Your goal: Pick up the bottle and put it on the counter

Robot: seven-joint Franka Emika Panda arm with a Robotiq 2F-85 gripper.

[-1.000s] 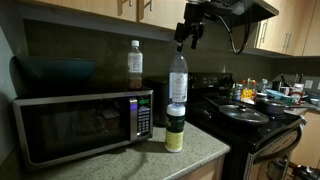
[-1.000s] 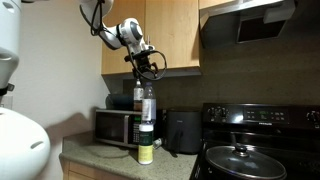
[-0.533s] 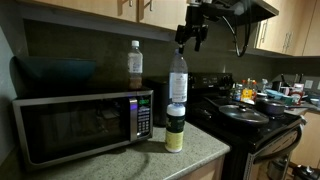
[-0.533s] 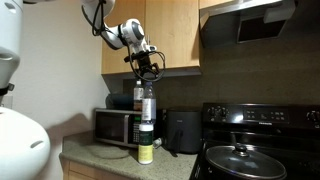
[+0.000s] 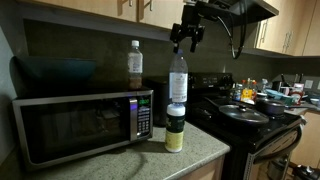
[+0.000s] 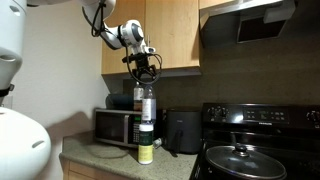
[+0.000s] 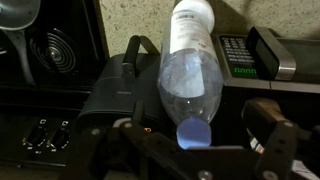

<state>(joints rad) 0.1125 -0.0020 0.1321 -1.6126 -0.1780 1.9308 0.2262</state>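
Observation:
I should bring my gripper down around the bottle's blue cap [image 5: 179, 54] [image 7: 194, 132] next and close. It sits just below my open gripper, lined up between the spread fingers.
The tall clear bottle [image 5: 178, 82] with a blue cap stands upright on top of a short yellowish jar [image 5: 175, 130] on the speckled counter [image 5: 203, 150], in front of the microwave. Both exterior views show it, also from the other side [image 6: 147, 104]. My gripper [image 5: 187, 43] hangs just above the cap, open and empty. In the wrist view I look down on the bottle [image 7: 190, 60] at a slant. Its blue cap [image 7: 194, 131] lies between my spread fingers [image 7: 197, 138], which do not touch it.
A microwave [image 5: 80, 122] stands behind the bottle with an amber-liquid bottle [image 5: 135, 66] on top. A black stove [image 5: 248, 116] with pans sits beside the counter. Wooden cabinets [image 6: 175, 35] hang behind my arm. A dark appliance [image 6: 182, 130] stands next to the microwave.
My gripper has shifted slightly sideways above the bottle cap and stays open. The bottle and jar have not moved.

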